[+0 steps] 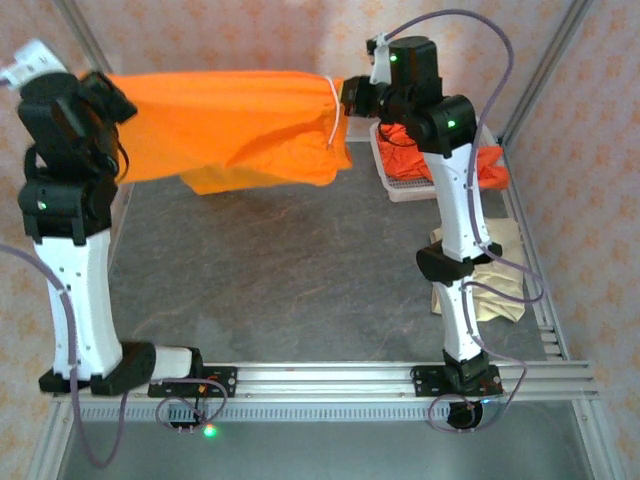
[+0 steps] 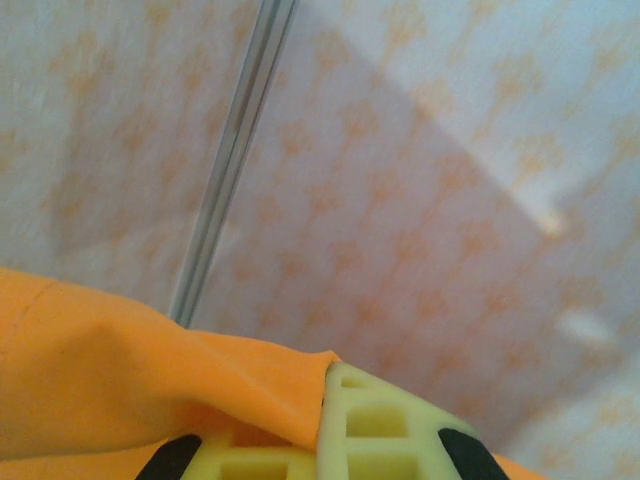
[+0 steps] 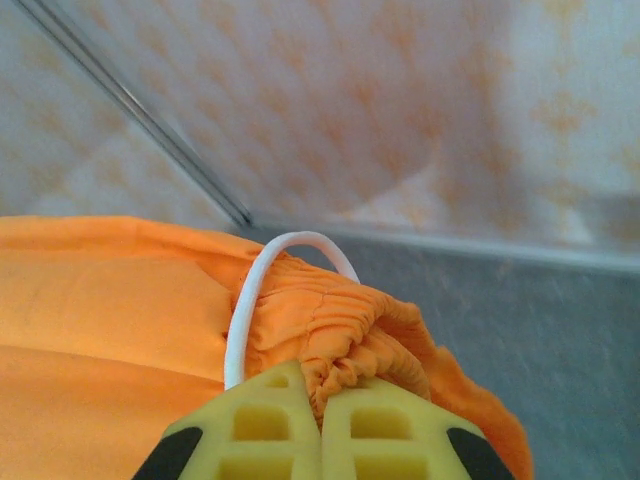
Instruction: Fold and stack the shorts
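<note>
The stretched shorts hang in midair, so they go down and back with my right gripper next. Its fingers tilt downward to release the gathered waistband (image 3: 350,335) on the bare grey tabletop.
A bright orange pair of shorts (image 1: 235,125) hangs stretched in the air across the back of the table, held between both arms. My left gripper (image 1: 122,105) is shut on its left edge; in the left wrist view the cloth (image 2: 150,380) is pinched between the yellow fingers (image 2: 380,430). My right gripper (image 1: 347,95) is shut on the gathered waistband (image 3: 350,335), beside the white drawstring loop (image 3: 255,290). More orange shorts (image 1: 490,165) lie in the white basket (image 1: 400,185) at the back right. A beige pair (image 1: 495,280) lies by the right arm.
The grey table top (image 1: 280,270) spreads below the hanging cloth. Metal frame posts (image 1: 535,70) and patterned walls close in the back and sides. An aluminium rail (image 1: 330,375) runs along the near edge by the arm bases.
</note>
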Robot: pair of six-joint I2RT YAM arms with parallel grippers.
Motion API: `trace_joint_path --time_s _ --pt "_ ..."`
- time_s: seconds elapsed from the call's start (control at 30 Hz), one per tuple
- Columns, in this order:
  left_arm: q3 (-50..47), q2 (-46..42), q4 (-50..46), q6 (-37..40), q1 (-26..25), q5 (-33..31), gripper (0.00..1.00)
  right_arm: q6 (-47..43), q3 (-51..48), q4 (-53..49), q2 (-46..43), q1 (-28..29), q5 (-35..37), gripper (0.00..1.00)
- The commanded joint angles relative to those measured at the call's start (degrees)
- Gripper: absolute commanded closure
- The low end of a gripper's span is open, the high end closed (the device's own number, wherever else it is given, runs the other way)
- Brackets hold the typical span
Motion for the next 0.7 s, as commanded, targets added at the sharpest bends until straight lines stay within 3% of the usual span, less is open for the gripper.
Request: trace_joint_path --time_s 0.0,0.3,0.43,0.5,0.6,0.67 --pt "-12.2 -6.5 5.6 1.1 -0.6 -9.2 1.0 -4.1 2.3 -17.5 1.2 -0.2 13.2 1.0" --pt "-30.8 -12.2 -9.6 -2.9 -4.6 -9.4 1.0 -2.5 -12.7 -23.1 -2.9 10.8 25.2 1.0" --pt "-34.5 -12.5 -12.3 -4.9 -4.8 -7.2 1.0 -0.1 -20.6 -23.5 -5.1 12.9 24.3 1.0" --pt "-35.7 -12.1 -13.0 -5.6 -4.8 -5.8 1.0 0.9 -35.0 -15.7 -11.8 13.9 24.2 1.0" --pt "-37.3 -11.2 -13.2 -6.0 -4.8 -4.6 1.0 6.6 -74.2 12.8 -31.9 11.8 15.9 1.0" --pt "-37.6 -9.9 -13.9 -5.9 -4.9 -3.4 1.0 11.0 -88.3 21.0 -39.2 8.5 9.7 1.0"
